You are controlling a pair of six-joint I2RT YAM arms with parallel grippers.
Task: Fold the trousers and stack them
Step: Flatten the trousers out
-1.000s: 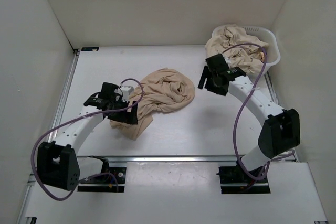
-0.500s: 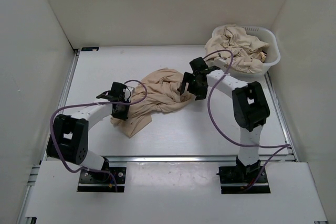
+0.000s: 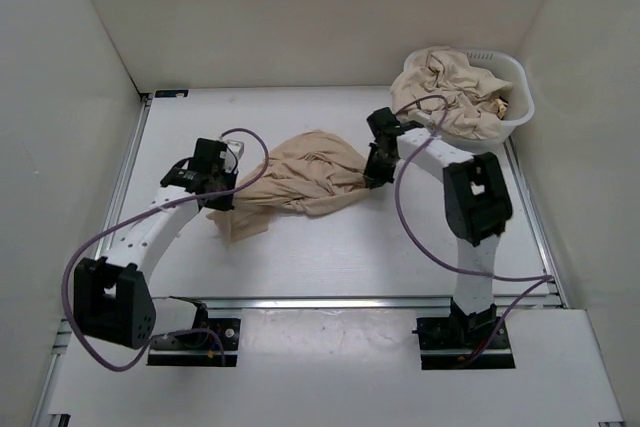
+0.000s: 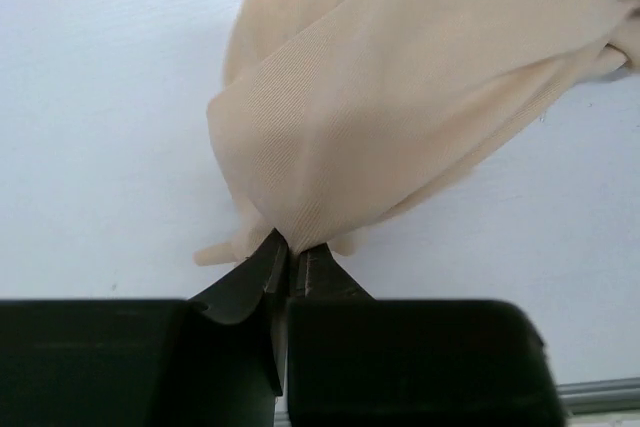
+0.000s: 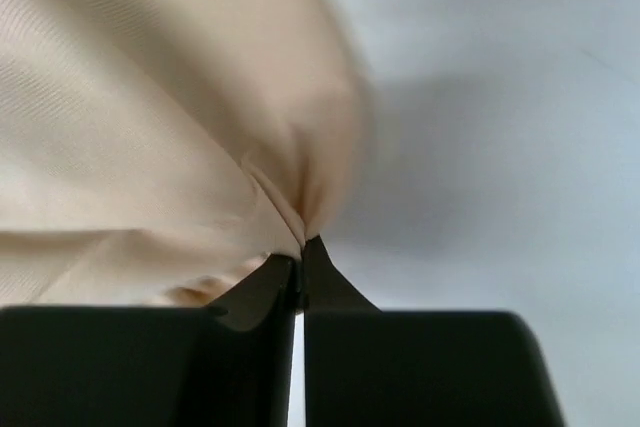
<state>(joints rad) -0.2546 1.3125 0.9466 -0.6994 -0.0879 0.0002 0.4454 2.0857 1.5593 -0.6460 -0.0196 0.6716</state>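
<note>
The trousers lie bunched. My left gripper should next pull toward the table's bare strip [image 3: 143,187] to its left in the top view and let go there.
Crumpled beige trousers [image 3: 300,175] lie in the middle of the white table [image 3: 330,247], stretched between my two arms. At the heap's left end my left gripper [image 3: 225,199] is shut on the fabric; the left wrist view has the cloth [image 4: 400,107] pinched at the closed fingertips [image 4: 292,247]. My right gripper [image 3: 371,175] is shut on the right edge of the same trousers, and in the right wrist view a fold of cloth [image 5: 150,127] runs into its closed tips [image 5: 300,247]. More beige trousers [image 3: 445,87] fill the basket.
A white plastic basket [image 3: 520,97] stands at the back right corner. White walls enclose the table on the left, back and right. Purple cables loop from both arms over the table.
Both grippers have closed on the trousers. The right arm came from beside the basket to the heap's right edge. The heap is still bunched up between the arms.
</note>
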